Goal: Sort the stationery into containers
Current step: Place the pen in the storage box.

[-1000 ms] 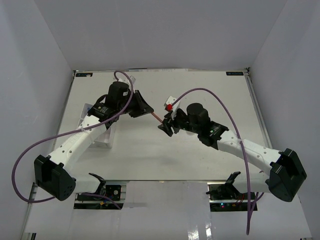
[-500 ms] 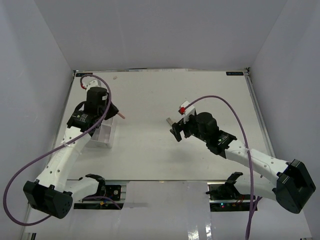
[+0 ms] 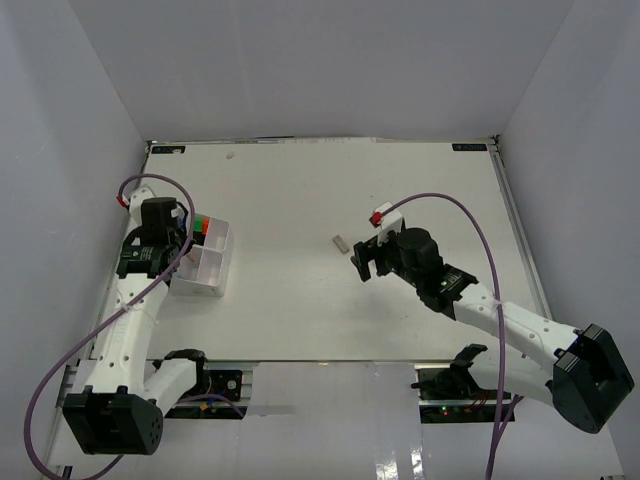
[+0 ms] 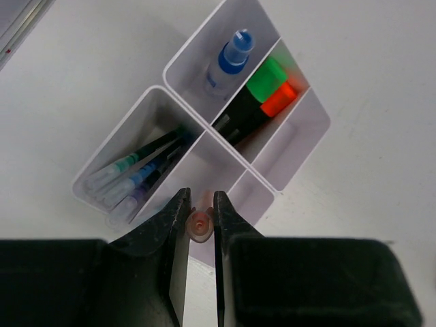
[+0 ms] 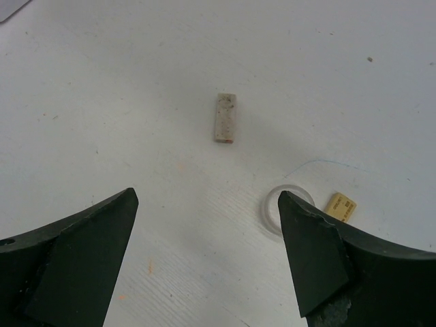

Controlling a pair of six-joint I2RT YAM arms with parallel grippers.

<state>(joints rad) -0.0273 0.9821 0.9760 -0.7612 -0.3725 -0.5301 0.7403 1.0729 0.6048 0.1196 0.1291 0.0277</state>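
Observation:
The left gripper will next come down toward the section of the tray beside the thin pens and release the upright pink pen there, since the bare bottom of that section shows.
Held upright over the white divided tray point(image 4: 304, 146), a pink pen point(image 4: 199, 225) shows end-on between the fingers of my left gripper point(image 4: 199, 199), which is shut on it. The tray holds a blue-capped bottle point(image 4: 229, 60), green-capped point(image 4: 266, 78) and orange-capped point(image 4: 280, 100) highlighters, and several thin pens point(image 4: 136, 178). My right gripper point(image 5: 208, 204) hangs open and empty above the table. Under it lie a grey block point(image 5: 225, 118), a clear tape roll point(image 5: 274, 206) partly hidden by the right finger, and a tan block point(image 5: 340, 206).
In the top view the tray point(image 3: 200, 292) sits near the table's left edge under my left gripper point(image 3: 170, 255). The grey block point(image 3: 340, 241) lies mid-table just left of my right gripper point(image 3: 364, 262). White walls enclose the table.
The right gripper let go of the pink pen, opened wide and drew back. My left arm swung left with the pen from mid-table to above the tray.

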